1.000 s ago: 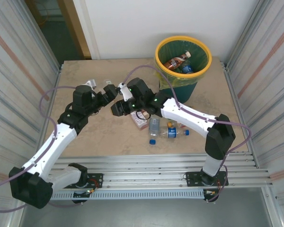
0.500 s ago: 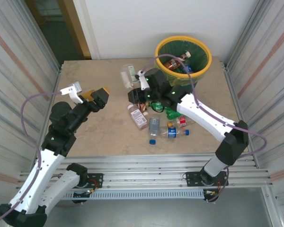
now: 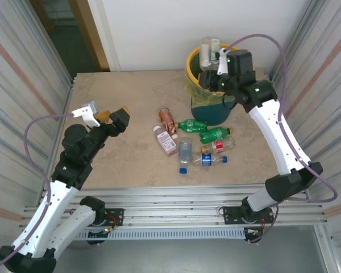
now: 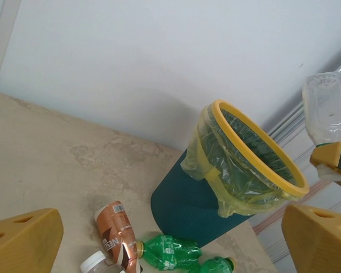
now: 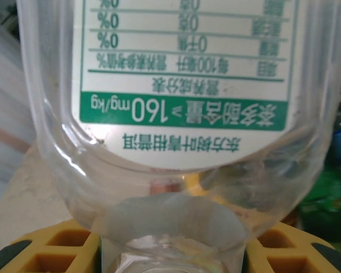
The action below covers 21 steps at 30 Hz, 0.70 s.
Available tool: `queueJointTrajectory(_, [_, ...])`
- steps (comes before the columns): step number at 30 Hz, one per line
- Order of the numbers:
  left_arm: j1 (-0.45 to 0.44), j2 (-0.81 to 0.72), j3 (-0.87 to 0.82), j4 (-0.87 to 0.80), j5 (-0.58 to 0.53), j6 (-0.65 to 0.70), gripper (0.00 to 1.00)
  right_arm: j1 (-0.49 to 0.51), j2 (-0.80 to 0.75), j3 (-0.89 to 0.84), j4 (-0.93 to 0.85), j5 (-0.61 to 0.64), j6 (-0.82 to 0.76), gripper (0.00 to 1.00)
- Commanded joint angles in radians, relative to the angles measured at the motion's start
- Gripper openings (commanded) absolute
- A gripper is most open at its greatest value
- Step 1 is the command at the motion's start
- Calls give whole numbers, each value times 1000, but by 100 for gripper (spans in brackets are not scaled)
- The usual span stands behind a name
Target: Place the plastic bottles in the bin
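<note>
The clear bottle is still only over the bin's near rim, so my right gripper should carry it outward over the bin's lined opening next and let go of it there.
My right gripper is shut on a clear bottle with a white and green label, held bottom up over the teal bin. The bin's yellow rim and liner bag also show in the left wrist view, with the held clear bottle up at the right. Several bottles lie in front of the bin: a brown-orange one, two green ones, and clear ones. My left gripper hangs open and holds nothing over the table's left side.
A clear bottle with a white cap lies beside the brown-orange one. A clear bottle with a blue cap lies near the front. Corrugated metal walls close in both sides, and a metal rail runs along the near edge.
My right arm has carried the clear bottle from the table's middle up to the bin. My left arm let go, drew back to the left and rose.
</note>
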Motion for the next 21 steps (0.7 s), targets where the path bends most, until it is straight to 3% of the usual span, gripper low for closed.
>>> queueJointTrajectory(1, [-2, 4, -2, -2, -20, 13, 99, -61, 62, 89, -85, -53, -53, 24])
queueJointTrajectory(8, [-3, 6, -1, -20, -20, -5, 99, -143, 186, 193, -122, -59, -115, 24])
queueJointTrajectory(21, [-3, 5, -7, -51, -34, -29, 99, -155, 359, 324, -196, -22, -163, 29])
